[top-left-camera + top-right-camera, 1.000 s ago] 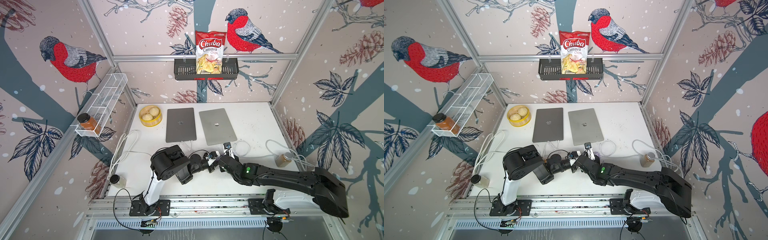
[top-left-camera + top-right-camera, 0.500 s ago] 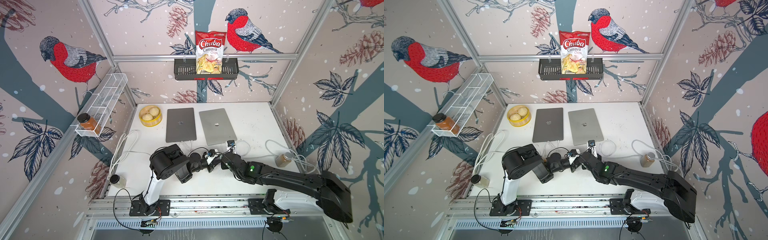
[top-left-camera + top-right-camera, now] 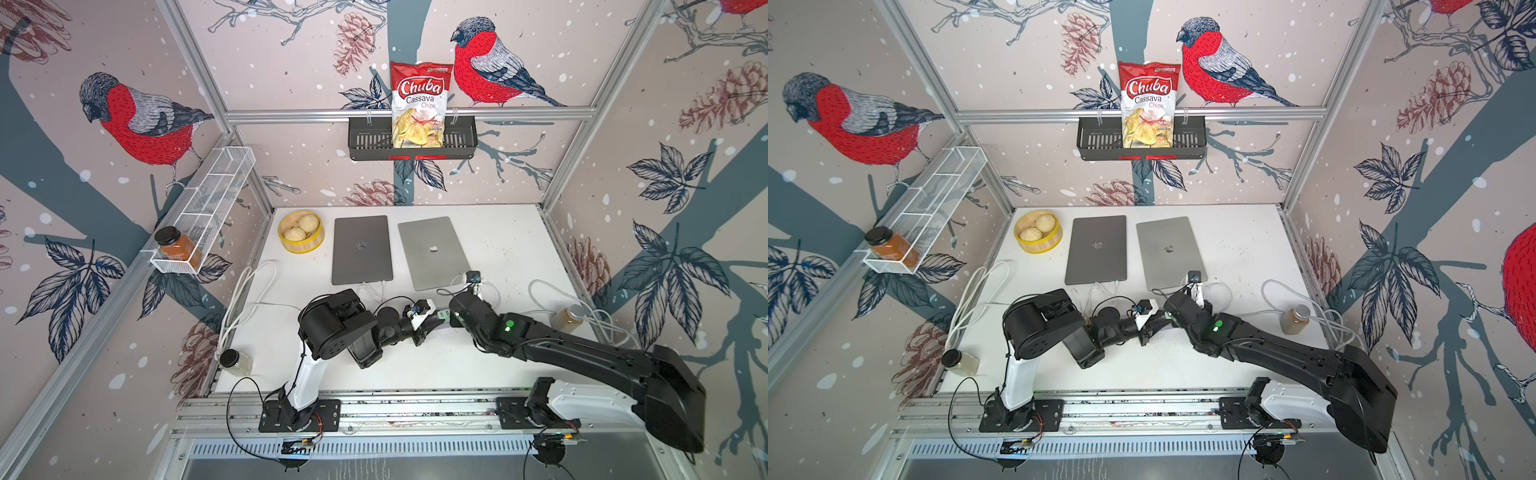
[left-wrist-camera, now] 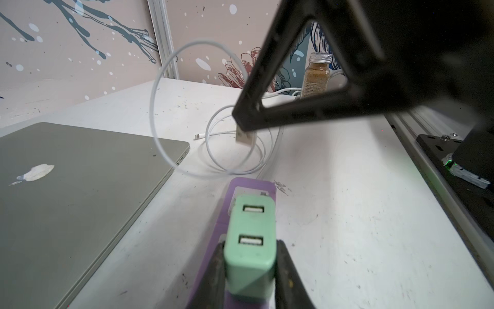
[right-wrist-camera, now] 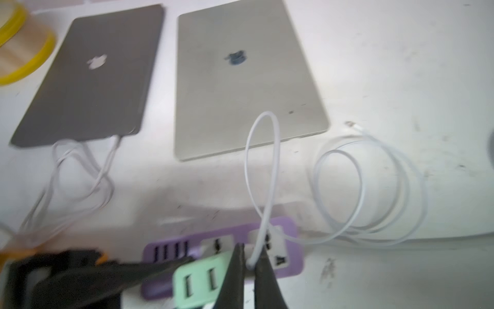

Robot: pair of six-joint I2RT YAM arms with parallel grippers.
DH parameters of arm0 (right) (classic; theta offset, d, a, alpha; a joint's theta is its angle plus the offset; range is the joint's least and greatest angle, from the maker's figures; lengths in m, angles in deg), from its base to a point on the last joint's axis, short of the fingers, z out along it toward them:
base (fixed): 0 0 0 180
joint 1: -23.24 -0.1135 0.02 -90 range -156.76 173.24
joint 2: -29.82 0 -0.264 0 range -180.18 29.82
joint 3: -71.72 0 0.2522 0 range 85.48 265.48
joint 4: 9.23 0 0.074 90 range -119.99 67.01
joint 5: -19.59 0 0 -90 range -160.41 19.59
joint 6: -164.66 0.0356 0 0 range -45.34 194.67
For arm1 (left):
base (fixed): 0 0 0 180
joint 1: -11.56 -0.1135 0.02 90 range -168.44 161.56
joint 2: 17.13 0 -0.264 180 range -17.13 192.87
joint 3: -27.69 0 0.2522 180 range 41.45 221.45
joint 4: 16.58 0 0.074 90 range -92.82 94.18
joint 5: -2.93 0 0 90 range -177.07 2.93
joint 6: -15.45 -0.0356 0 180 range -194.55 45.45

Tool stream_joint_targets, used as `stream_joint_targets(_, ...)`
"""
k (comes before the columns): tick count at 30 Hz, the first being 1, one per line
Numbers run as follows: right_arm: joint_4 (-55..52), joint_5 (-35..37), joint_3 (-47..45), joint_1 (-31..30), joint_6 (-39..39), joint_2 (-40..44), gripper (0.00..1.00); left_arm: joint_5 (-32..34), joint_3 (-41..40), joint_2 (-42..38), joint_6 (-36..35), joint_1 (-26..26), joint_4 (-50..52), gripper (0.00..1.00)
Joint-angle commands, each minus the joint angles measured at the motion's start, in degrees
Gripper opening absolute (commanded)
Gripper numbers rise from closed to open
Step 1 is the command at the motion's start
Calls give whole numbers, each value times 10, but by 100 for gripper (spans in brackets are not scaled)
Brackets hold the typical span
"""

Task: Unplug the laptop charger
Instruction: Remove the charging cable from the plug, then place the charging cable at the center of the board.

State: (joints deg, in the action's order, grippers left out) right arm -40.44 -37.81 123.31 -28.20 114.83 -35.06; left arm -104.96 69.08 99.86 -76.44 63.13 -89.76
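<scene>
My right gripper sweeps the charging cable's end toward the spice jar next and releases it clear of the power strip, since bare tabletop lies past the coiled cable.
A purple power strip lies in front of the silver laptop. My left gripper is shut on a mint green USB adapter that sits on the strip. My right gripper is shut on a small plug and holds it above the strip, short of its far end. The plug's white cable loops up over the silver laptop's edge. Its free connector lies on the table beside that laptop. In both top views the right arm hides the plug.
A dark grey laptop has a white cable plugged into its near edge. Coiled white cable lies right of the strip. A steamer of buns stands at the back left, a spice jar at the right and another jar at the front left.
My right gripper has moved toward the back right, above the strip, with the small plug in it. The left arm has barely moved.
</scene>
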Motion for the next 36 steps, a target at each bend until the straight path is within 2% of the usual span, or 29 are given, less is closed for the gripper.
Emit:
stream_joint_targets(1, -64, 10, 7, 73, -36, 38, 0, 6, -15, -11, 5, -1, -34, 9)
stream_joint_targets(6, -60, -3, 41, 197, -126, 90, 1, 7, -13, -28, 9, -1, -20, 10)
stream_joint_targets(10, -25, -85, 83, 313, -186, 72, 1, 12, 4, -27, 13, -1, -3, 10)
stream_joint_targets(14, 22, -199, 91, 389, -192, 36, 1, 18, 15, -28, 15, -1, 11, 11)
stream_joint_targets(17, 61, -270, 65, 412, -182, 16, 1, 17, 21, -25, 12, -1, 17, 11)
stream_joint_targets(20, 106, -310, 26, 430, -167, 4, 1, 23, 23, -27, 9, -1, 23, 11)
stream_joint_targets(23, 138, -337, -8, 454, -160, -9, 1, 24, 27, -25, 8, -1, 28, 12)
stream_joint_targets(26, 148, -334, -24, 464, -168, -27, 2, 25, 27, -25, 8, -1, 29, 12)
stream_joint_targets(27, 150, -330, -28, 466, -170, -32, 5, 26, 27, -25, 8, -1, 30, 12)
stream_joint_targets(29, 153, -317, -36, 471, -171, -40, 17, 28, 27, -26, 8, -1, 32, 13)
stream_joint_targets(31, 156, -312, -42, 474, -173, -48, 25, 27, 28, -26, 8, -1, 37, 13)
stream_joint_targets(34, 155, -308, -52, 478, -175, -53, 50, 25, 28, -28, 8, -1, 43, 13)
stream_joint_targets(36, 154, -304, -60, 478, -175, -48, 62, 23, 27, -30, 8, 0, 51, 13)
